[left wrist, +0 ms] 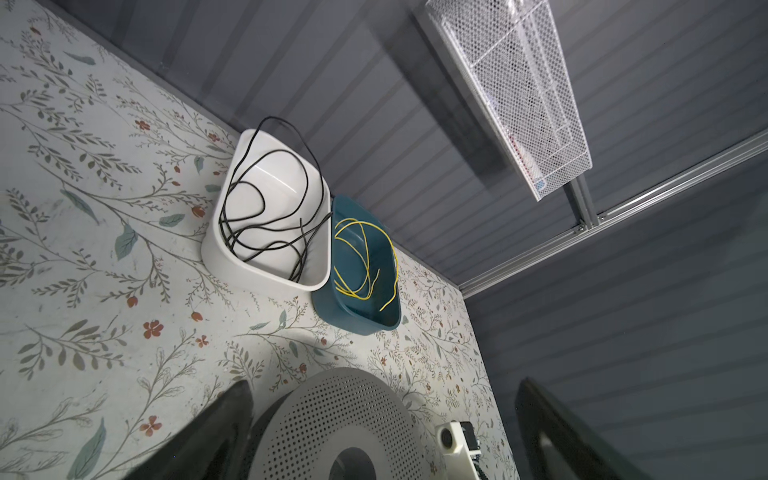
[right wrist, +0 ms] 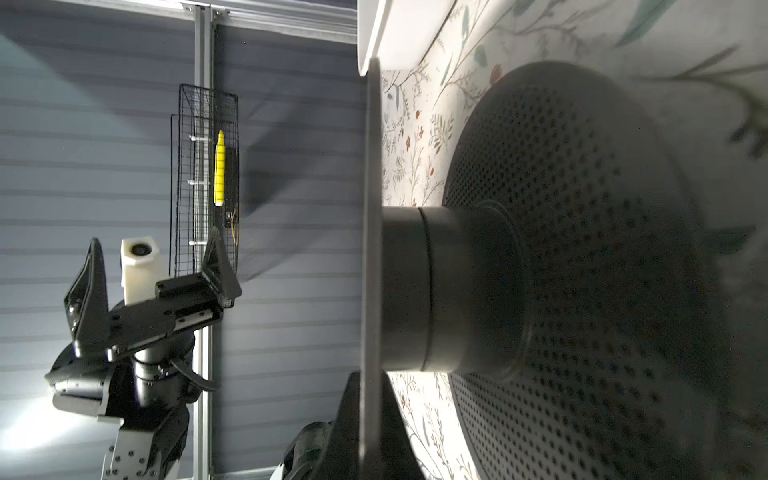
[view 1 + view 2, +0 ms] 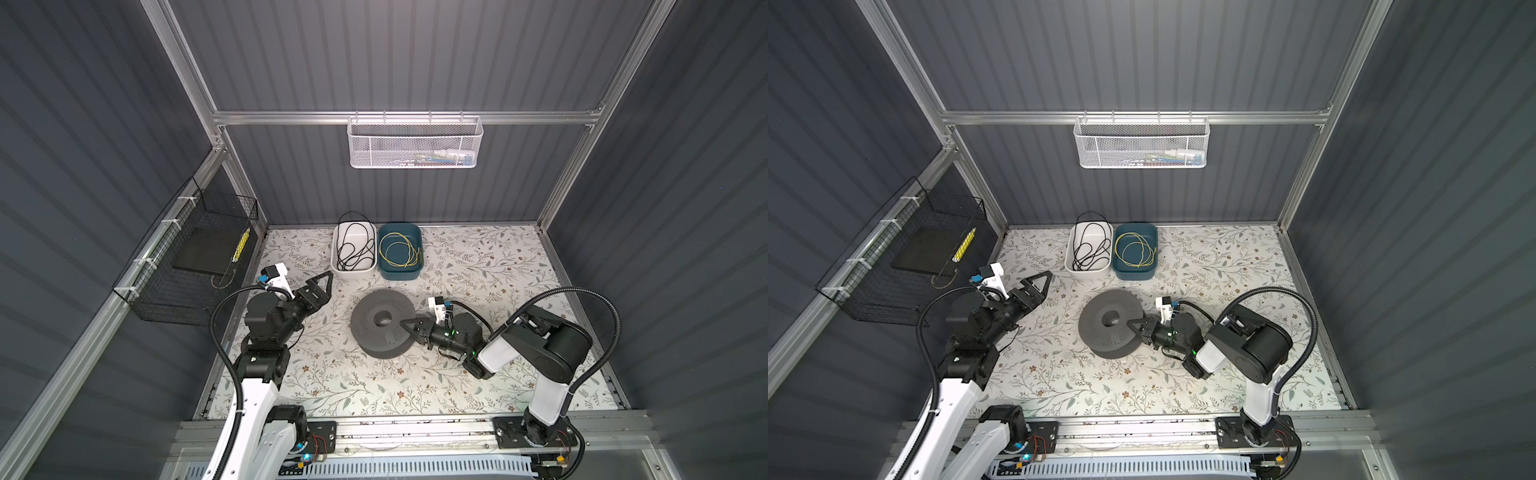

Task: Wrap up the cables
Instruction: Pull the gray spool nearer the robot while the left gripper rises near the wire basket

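I will next pull the spool (image 3: 376, 332) from near the teal bin back toward bare tabletop on my left gripper's side with my right gripper, then release its rim.
The cables (image 3: 353, 249) (image 3: 1090, 249) (image 1: 266, 216) are one thin black cord lying in loose loops in a white bin (image 3: 337, 266) at the back of the table, with one loop arching over the far rim. A grey perforated spool (image 3: 376, 332) (image 3: 1100, 332) (image 1: 332, 419) (image 2: 561, 291) sits mid-table, its core bare. My right gripper (image 3: 405, 324) (image 3: 1133, 324) (image 2: 370, 382) is shut on the rim of the spool's upper flange. My left gripper (image 3: 326, 286) (image 3: 1042, 282) (image 1: 384, 382) (image 2: 156, 253) hovers open and empty, left of the spool, short of the white bin.
A teal bin (image 3: 417, 266) (image 1: 365, 324) holding a yellow wire coil (image 3: 397, 249) stands right beside the white bin. A black wire basket (image 3: 166, 299) hangs on the left wall, and a white mesh basket (image 3: 415, 143) on the back wall.
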Controlling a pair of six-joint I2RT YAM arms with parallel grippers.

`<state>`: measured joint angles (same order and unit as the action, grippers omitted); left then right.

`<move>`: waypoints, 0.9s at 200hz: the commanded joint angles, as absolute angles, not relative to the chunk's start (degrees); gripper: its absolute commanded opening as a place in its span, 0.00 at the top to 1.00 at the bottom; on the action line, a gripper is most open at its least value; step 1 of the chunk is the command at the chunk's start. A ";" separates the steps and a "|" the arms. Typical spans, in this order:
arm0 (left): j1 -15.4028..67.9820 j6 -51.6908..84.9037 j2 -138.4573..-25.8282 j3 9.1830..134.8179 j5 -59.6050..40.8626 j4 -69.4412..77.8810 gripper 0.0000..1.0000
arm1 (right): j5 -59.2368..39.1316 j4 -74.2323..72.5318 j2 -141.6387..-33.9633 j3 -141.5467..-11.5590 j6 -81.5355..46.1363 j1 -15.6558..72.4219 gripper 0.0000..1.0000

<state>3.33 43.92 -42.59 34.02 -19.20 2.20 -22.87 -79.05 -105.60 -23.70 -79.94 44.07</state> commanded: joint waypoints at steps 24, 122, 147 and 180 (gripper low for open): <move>3.43 44.64 -44.70 34.81 -20.52 9.97 0.01 | -21.89 -83.16 -111.66 -26.63 -81.89 47.88 1.00; 3.43 44.34 -47.35 36.38 -20.80 9.05 0.01 | -17.33 -77.08 -111.09 -26.02 -82.27 48.13 0.57; 3.43 43.18 -47.36 37.55 -20.21 7.47 0.01 | -16.58 -72.85 -107.23 -24.16 -80.88 46.84 0.51; 3.45 35.64 -51.17 47.12 -20.42 -6.01 0.01 | -17.12 -66.16 -100.83 -20.86 -78.12 43.21 0.46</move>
